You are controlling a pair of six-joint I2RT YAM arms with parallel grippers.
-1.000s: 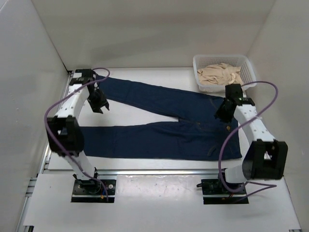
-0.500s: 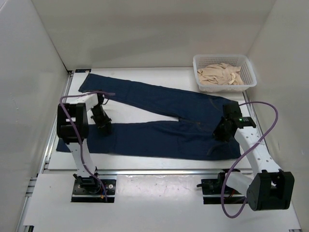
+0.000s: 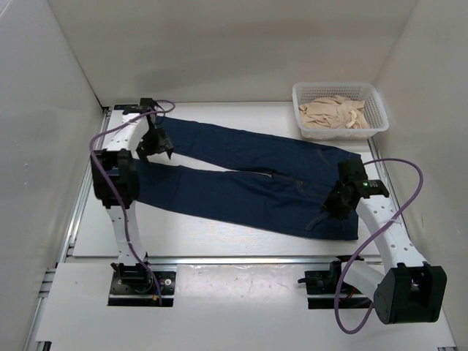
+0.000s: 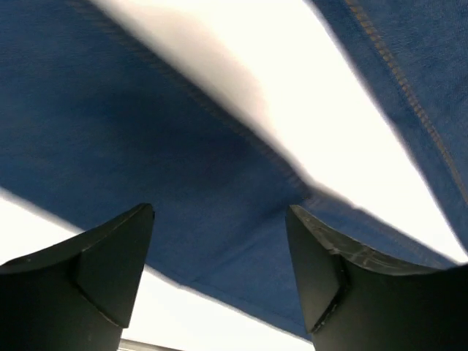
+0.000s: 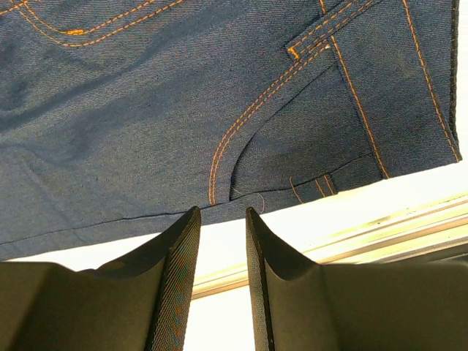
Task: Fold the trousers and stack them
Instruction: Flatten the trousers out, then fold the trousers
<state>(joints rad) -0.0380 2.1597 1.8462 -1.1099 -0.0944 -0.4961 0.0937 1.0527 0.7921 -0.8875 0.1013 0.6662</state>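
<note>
Bare tabletop borders the near trouser leg's front edge, so my left gripper will go to the left in the top view and back, then down onto it.
The dark navy trousers [image 3: 241,186] lie flat across the table, legs to the left and waist to the right, the two legs close together. My left gripper [image 3: 155,145] hovers over the leg ends. In the left wrist view the gripper [image 4: 219,212] has its jaws wide apart, with blue denim [image 4: 146,131] just beyond them and nothing held. My right gripper [image 3: 338,201] is over the near edge of the waist. In the right wrist view the gripper [image 5: 221,210] has a narrow gap showing bare table, its tips at the denim's [image 5: 183,95] edge by a pocket.
A white mesh basket [image 3: 378,110] with a beige cloth [image 3: 333,113] stands at the back right corner. White walls close in the table on the left, back and right. A metal rail [image 3: 241,259] runs along the front edge.
The left gripper has moved towards me, over the near leg, and then back away from me. The near leg's end has swung up beside the far leg. The right gripper has moved towards the near edge of the trousers.
</note>
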